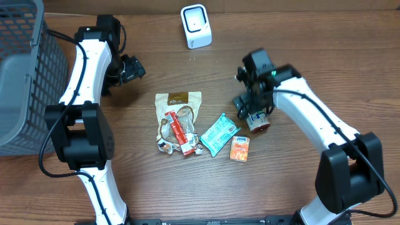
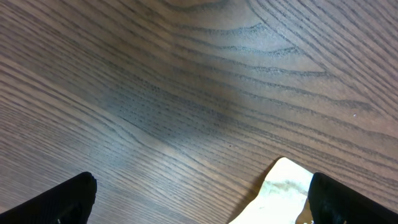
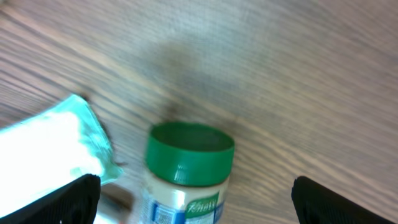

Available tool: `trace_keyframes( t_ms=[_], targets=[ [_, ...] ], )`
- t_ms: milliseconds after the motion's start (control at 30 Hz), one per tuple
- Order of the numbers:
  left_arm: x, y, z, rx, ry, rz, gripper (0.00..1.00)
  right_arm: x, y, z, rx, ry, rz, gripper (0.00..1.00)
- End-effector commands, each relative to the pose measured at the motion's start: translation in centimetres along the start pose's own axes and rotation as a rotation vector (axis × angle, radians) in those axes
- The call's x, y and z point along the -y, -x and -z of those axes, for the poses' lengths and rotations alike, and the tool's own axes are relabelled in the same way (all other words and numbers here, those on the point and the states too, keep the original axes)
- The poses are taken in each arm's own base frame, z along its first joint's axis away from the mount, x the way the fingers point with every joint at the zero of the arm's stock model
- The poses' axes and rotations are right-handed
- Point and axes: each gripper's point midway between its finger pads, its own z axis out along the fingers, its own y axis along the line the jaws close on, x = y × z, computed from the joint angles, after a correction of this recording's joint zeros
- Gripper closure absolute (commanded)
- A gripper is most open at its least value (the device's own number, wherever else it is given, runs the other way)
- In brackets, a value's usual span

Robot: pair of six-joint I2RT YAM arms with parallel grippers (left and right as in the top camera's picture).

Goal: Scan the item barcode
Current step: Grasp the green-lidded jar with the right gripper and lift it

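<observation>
The jar's green lid [image 3: 190,154] is below my right gripper, between its wide-open fingers. The gripper should next come down over the lid and close on its sides.
A jar with a green lid [image 3: 189,151] and a cream label rests on the table between the wide-open fingers of my right gripper [image 3: 199,200]; neither finger touches it. From overhead, the right gripper [image 1: 253,107] hangs over the jar [image 1: 258,122], right of centre. The white barcode scanner [image 1: 196,26] stands at the back of the table. My left gripper [image 1: 130,69] is open over bare wood at the left. In the left wrist view, its fingers [image 2: 62,202] hold nothing, and a pale pouch corner [image 2: 283,186] shows by the right finger.
A beige pouch [image 1: 178,105], a red stick pack [image 1: 177,130], a teal packet [image 1: 219,134] and an orange packet [image 1: 240,149] lie in the middle of the table. A grey mesh basket [image 1: 25,75] stands at the left edge.
</observation>
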Motion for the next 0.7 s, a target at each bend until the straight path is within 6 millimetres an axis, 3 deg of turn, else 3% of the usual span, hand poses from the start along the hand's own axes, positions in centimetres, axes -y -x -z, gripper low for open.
trace_keyframes(
  t_ms=[0,100,200,533,667],
  targets=[
    [0.0,0.6,1.1,0.035,-0.007,-0.009,0.0,-0.2,4.1,4.6,0.129,0.064,-0.127,0.0],
    [0.0,0.6,1.1,0.035,-0.007,-0.009,0.0,-0.4,5.1,6.2,0.162,0.091,-0.159,0.0],
    [0.0,0.6,1.1,0.034,-0.007,-0.009,0.0,-0.1,4.6,6.2,0.141,0.089,-0.164,0.0],
    [0.0,0.6,1.1,0.035,-0.007,-0.009,0.0,0.7,1.4,2.4,-0.058,0.013,-0.247,0.0],
    [0.0,0.6,1.1,0.035,-0.007,-0.009,0.0,0.4,0.7,0.0,-0.131,0.016,-0.242,0.09]
  ],
)
